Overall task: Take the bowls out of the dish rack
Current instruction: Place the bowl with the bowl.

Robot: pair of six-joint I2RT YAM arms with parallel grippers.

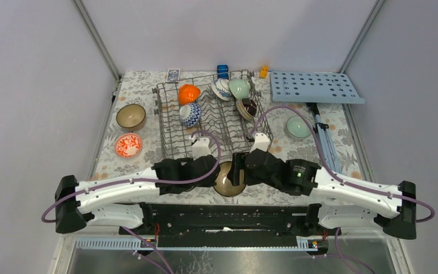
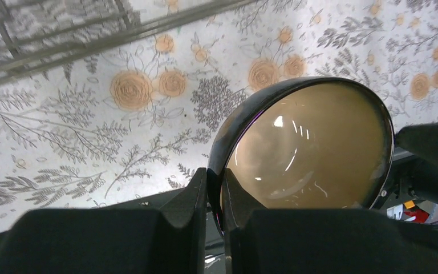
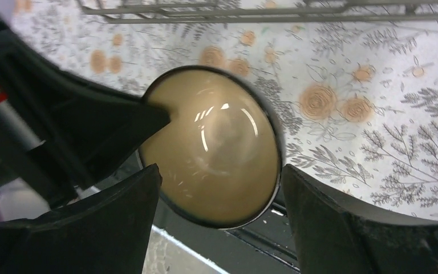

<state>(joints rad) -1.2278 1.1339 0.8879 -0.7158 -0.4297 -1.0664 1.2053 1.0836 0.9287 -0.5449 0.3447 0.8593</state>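
Note:
The brown bowl [image 1: 131, 116] sits outward and left of my left gripper in the top view, so I should move it out over the bowl and down to release inside.
A dark brown bowl [image 1: 230, 180] with a tan inside hangs tilted at the table's near edge between both arms. My left gripper [image 2: 223, 182] is shut on the rim of that bowl [image 2: 313, 148]. My right gripper [image 3: 221, 171] is open, its fingers apart on either side of the bowl [image 3: 217, 154] without touching it. Behind stands the dish rack [image 1: 165, 123], holding an orange bowl [image 1: 188, 93], a blue-and-white one [image 1: 190, 114], a patterned one [image 1: 222, 88], a pale green one [image 1: 239, 87] and a dark one [image 1: 247, 107].
Left of the rack on the flowered cloth sit a brown bowl [image 1: 130, 116] and a red-and-white bowl [image 1: 128, 145]. A pale green bowl [image 1: 298, 127] sits on the right. A light-blue board with holes [image 1: 316, 87] lies at the back right.

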